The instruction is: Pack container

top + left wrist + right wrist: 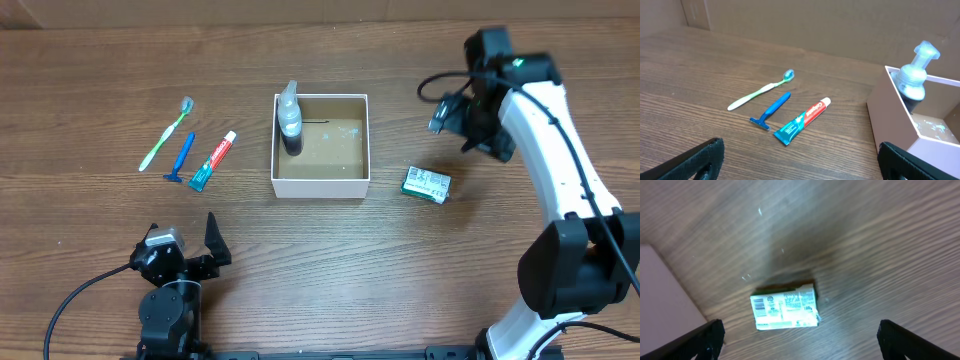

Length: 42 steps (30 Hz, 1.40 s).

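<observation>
I should lower my right gripper back and toward the container. I should turn it so its fingers go on both sides of the soap packet point(427, 184) point(785, 308) across its width, as its long side runs from finger to finger.
The container point(321, 184) is a square white box with a brown floor at the table's middle. A pump bottle point(289, 120) stands in its left side; both also show in the left wrist view, the box point(890, 120) and the bottle point(914, 80). A green toothbrush point(166, 134), a blue razor point(181, 158) and a toothpaste tube point(213, 161) lie left of the box. A green-and-white soap packet point(427, 185) lies right of it. My right gripper point(458, 128) is open above the table, up and right of the packet point(784, 309). My left gripper point(185, 240) is open and empty near the front edge.
The container's white wall point(662, 295) shows at the left edge of the right wrist view. Brown cardboard point(815, 25) stands behind the table's far edge. The right arm point(560, 170) reaches along the table's right side.
</observation>
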Motion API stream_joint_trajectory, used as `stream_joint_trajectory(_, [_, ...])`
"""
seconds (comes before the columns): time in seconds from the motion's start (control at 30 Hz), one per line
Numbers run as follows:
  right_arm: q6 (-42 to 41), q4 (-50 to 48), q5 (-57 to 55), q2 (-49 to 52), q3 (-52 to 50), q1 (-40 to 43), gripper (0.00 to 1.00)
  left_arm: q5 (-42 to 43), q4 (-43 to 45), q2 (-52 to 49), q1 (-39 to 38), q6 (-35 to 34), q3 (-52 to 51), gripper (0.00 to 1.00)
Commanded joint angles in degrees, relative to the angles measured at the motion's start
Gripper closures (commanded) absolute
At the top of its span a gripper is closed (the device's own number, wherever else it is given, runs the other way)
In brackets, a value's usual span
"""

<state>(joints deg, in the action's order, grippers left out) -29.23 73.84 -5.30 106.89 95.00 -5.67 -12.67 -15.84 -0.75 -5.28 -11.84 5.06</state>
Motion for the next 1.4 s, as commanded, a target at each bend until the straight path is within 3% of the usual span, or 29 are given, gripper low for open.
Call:
stream_joint_trajectory(0.0, [-0.87, -4.04, 2.93, -1.03, -6.69, -0.26, 0.0, -0.39, 0.04, 0.5, -0.39, 0.26, -0.09, 0.0])
stream_joint_trajectory(0.63, [-3.78, -24.15, 7.58, -1.03, -26.6, -2.47, 0.0, -0.39, 0.02, 0.5, -0.39, 0.26, -0.09, 0.0])
stream_joint_trajectory(1.07, [8.37, -30.75, 9.86, -1.01, -28.44, -4.39, 0.04, -0.39, 0.04, 0.5, -0.39, 0.26, -0.09, 0.0])
stream_joint_trajectory(1.37, [11.23, -35.12, 8.39, -1.01, -34.36, -5.64, 0.05, -0.39, 0.02, 0.5, -0.39, 0.26, -0.09, 0.0])
